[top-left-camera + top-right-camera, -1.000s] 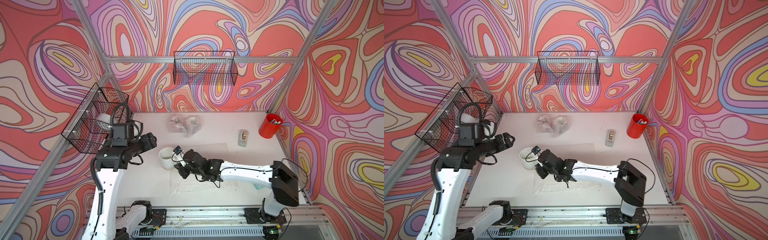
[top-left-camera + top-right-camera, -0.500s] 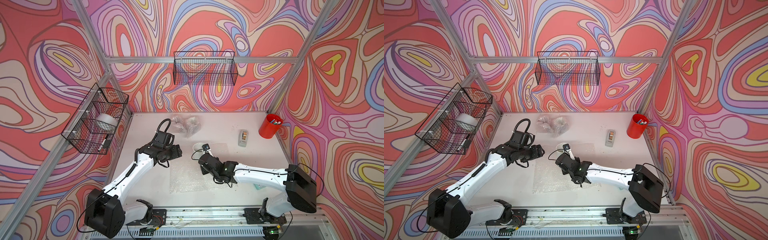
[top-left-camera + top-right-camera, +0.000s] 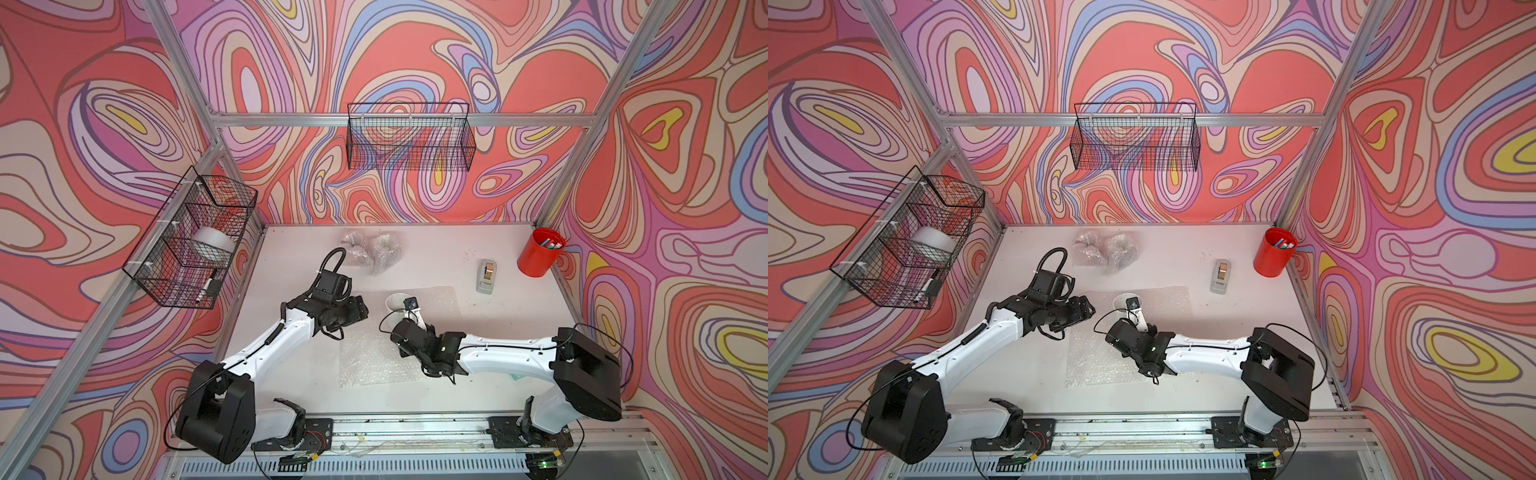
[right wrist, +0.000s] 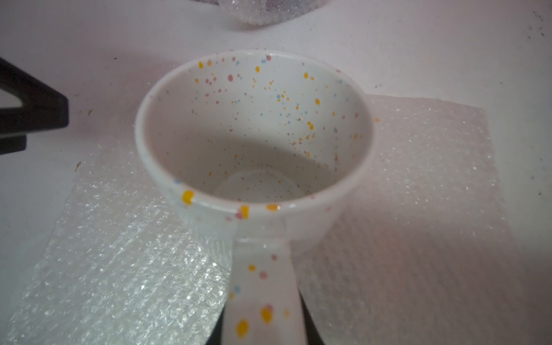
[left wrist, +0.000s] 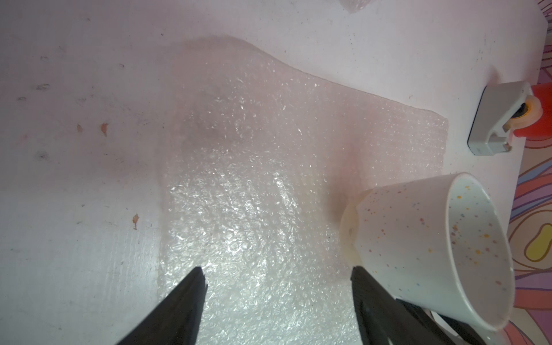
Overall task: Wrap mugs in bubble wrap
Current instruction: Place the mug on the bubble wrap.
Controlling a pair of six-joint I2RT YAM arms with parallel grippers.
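The right gripper lowers slightly back toward the middle of the bubble wrap [image 3: 385,335] next and releases the handle, as the mug still hangs tilted over the sheet.
A white speckled mug [image 3: 395,302] [image 3: 1124,302] [image 5: 418,239] [image 4: 254,134] hangs tilted over the bubble wrap, its base close to the sheet. My right gripper [image 3: 406,318] [image 3: 1137,319] [image 4: 263,328] is shut on the mug's handle [image 4: 263,283]. One flat bubble wrap sheet lies mid-table. Left of the mug, my left gripper [image 3: 360,312] [image 3: 1087,309] [image 5: 277,271] stands open over the sheet with nothing between its fingers.
Two crumpled bubble-wrap bundles [image 3: 370,249] [image 3: 1104,249] lie at the back. A grey tape dispenser [image 3: 486,276] [image 5: 495,119] and a red pen cup [image 3: 540,251] stand back right. Wire baskets hang on the left wall [image 3: 191,241] and back wall [image 3: 409,137].
The left arm came down from the left wall basket to the table beside the mug. The right arm carried the mug to the right, over the bubble wrap.
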